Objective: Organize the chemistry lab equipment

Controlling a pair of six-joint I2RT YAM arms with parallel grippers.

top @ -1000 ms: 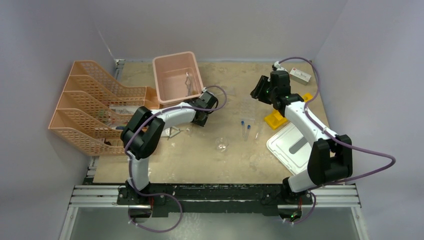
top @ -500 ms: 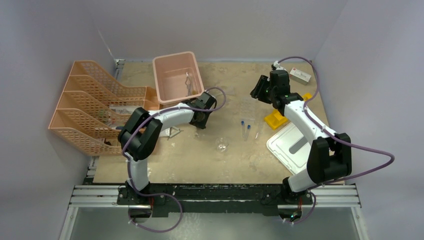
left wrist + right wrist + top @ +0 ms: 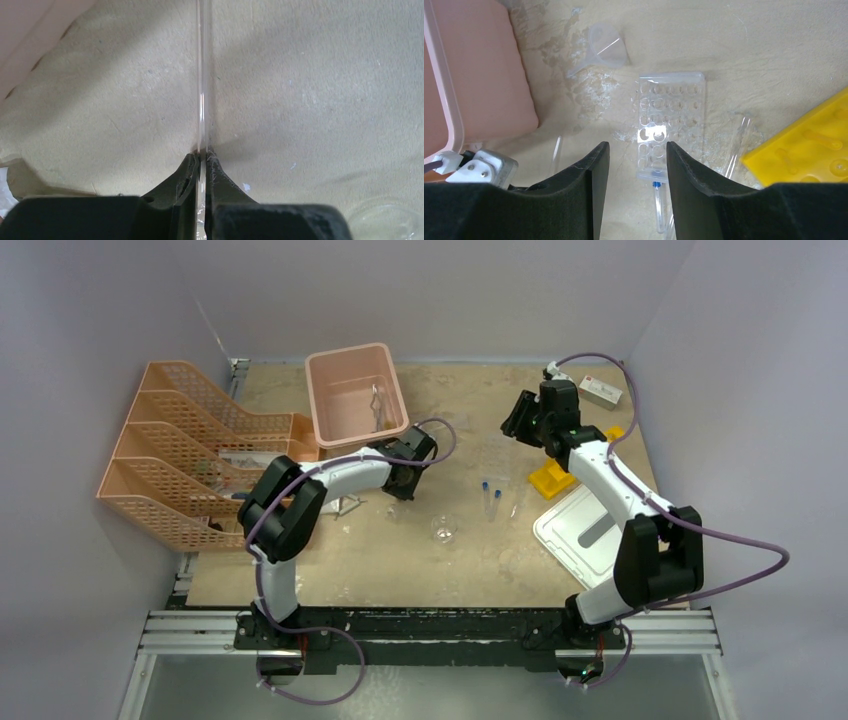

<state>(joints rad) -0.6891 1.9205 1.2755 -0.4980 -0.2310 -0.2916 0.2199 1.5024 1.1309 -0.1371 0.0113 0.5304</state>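
The pink bin lies outward of my left gripper's fingertips, so next I will raise my left gripper over the bin's rim and go down to release the tube beside the tongs (image 3: 378, 405).
My left gripper (image 3: 402, 478) is shut on a thin clear glass tube (image 3: 202, 75), which sticks out ahead of the jaws low over the table, just in front of the pink bin. My right gripper (image 3: 637, 150) is open and empty, and hovers above the clear rack (image 3: 669, 120). A blue-capped tube (image 3: 658, 200) lies at the rack's near end. The yellow holed rack (image 3: 552, 478) sits to the right. Two blue-capped tubes (image 3: 490, 495) and a tiny glass beaker (image 3: 444, 530) lie mid-table. Metal tongs (image 3: 378, 405) lie in the pink bin (image 3: 348, 350).
Orange mesh trays (image 3: 190, 455) stand at the left. A white lid (image 3: 585, 532) lies at the right front. A clear funnel (image 3: 604, 47) lies beyond the clear rack. A small box (image 3: 600, 392) sits at the back right. A loose clear tube (image 3: 739, 145) lies beside the yellow rack.
My left gripper has moved a little toward the near side, away from the pink bin, still holding the glass tube. The right arm has barely moved.
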